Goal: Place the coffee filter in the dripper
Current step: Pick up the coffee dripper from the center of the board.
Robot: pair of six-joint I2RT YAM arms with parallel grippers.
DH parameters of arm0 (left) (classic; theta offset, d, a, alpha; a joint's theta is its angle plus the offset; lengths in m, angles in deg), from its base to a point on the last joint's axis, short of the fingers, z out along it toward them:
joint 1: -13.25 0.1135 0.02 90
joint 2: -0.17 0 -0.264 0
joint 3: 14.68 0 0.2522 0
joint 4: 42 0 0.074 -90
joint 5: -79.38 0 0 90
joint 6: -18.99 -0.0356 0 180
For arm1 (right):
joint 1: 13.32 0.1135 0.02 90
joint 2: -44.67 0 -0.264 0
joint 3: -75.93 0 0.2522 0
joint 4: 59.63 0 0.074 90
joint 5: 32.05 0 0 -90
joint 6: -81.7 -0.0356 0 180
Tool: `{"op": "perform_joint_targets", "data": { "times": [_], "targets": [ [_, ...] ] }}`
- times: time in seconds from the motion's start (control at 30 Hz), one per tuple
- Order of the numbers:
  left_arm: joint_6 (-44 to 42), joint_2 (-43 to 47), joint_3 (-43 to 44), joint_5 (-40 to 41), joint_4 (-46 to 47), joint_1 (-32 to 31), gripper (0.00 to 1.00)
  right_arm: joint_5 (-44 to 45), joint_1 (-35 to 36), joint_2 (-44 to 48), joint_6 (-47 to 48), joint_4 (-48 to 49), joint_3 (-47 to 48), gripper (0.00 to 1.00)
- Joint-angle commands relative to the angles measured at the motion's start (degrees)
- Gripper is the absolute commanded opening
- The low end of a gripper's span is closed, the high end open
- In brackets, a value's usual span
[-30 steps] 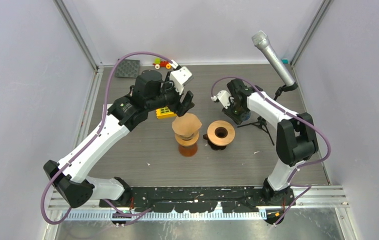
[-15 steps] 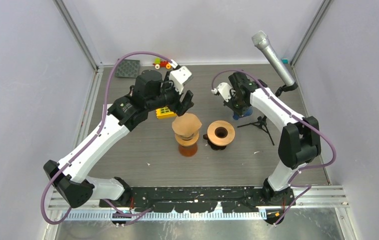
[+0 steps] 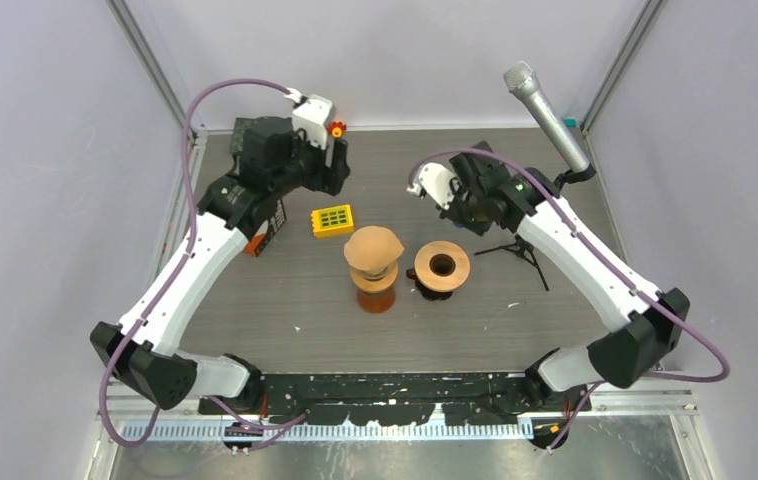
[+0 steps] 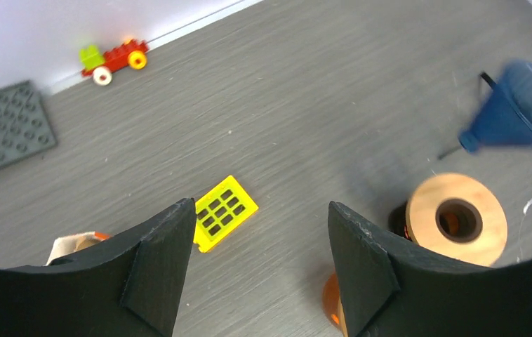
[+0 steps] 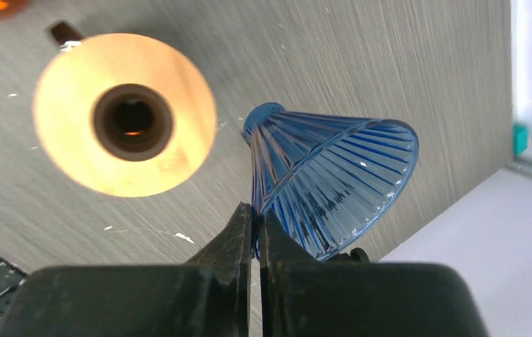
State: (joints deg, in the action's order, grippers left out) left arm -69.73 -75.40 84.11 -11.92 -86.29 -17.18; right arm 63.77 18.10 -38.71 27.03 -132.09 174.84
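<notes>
The robot's right hand will next move the dripper's narrow end back toward the wooden ring, lower it into the ring's open hole (image 3: 442, 265) (image 5: 134, 122) and let go.
The brown paper coffee filter (image 3: 373, 247) sits like a cap on an orange-brown stand (image 3: 376, 292) at the table's middle. My right gripper (image 5: 256, 214) is shut on the rim of the blue ribbed dripper (image 5: 333, 175), which hangs tilted above the table just behind a round wooden ring (image 5: 126, 116). In the top view the right gripper (image 3: 470, 205) is behind and right of the ring (image 3: 442, 265). My left gripper (image 4: 260, 232) is open and holds nothing. It hovers at the back left (image 3: 333, 170), well away from the filter. The left wrist view also catches the dripper (image 4: 519, 112).
A yellow grid piece (image 3: 333, 218) lies behind and left of the filter. A microphone (image 3: 545, 105) on a small tripod (image 3: 520, 250) stands at the right. A grey studded plate (image 4: 7, 126) and a toy car (image 4: 112, 56) lie by the back wall. An orange item (image 3: 253, 245) lies under the left arm.
The right gripper closed on the dripper and carried it up and slightly left. The left arm drew back from above the filter to the back left, still open.
</notes>
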Motion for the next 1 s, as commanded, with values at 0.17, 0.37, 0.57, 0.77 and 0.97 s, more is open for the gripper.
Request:
{"op": "perform_joint_targets", "data": {
  "times": [0.17,0.37,0.57,0.77,0.97],
  "targets": [
    [9.2,-1.7,3.1,-6.4,-0.1,7.5,0.71,7.3,14.9,7.5,-0.9,-6.5,-3.4,0.01],
    [9.5,-2.1,2.4,-7.5,0.4,7.5,0.71,9.1,19.5,6.8,-1.5,-6.6,-6.6,0.0],
    [9.3,-2.9,2.5,-7.9,0.8,7.5,0.71,11.2,21.7,5.2,-1.4,-4.7,-8.7,0.01],
    [9.4,-3.4,2.0,-9.3,1.1,7.5,0.71,11.6,22.9,3.7,-1.5,-3.6,-8.8,0.01],
    [9.4,-3.5,1.5,-10.7,1.5,7.5,0.71,12.0,23.7,1.8,-1.7,-2.7,-9.9,0.01]
  ]
}}
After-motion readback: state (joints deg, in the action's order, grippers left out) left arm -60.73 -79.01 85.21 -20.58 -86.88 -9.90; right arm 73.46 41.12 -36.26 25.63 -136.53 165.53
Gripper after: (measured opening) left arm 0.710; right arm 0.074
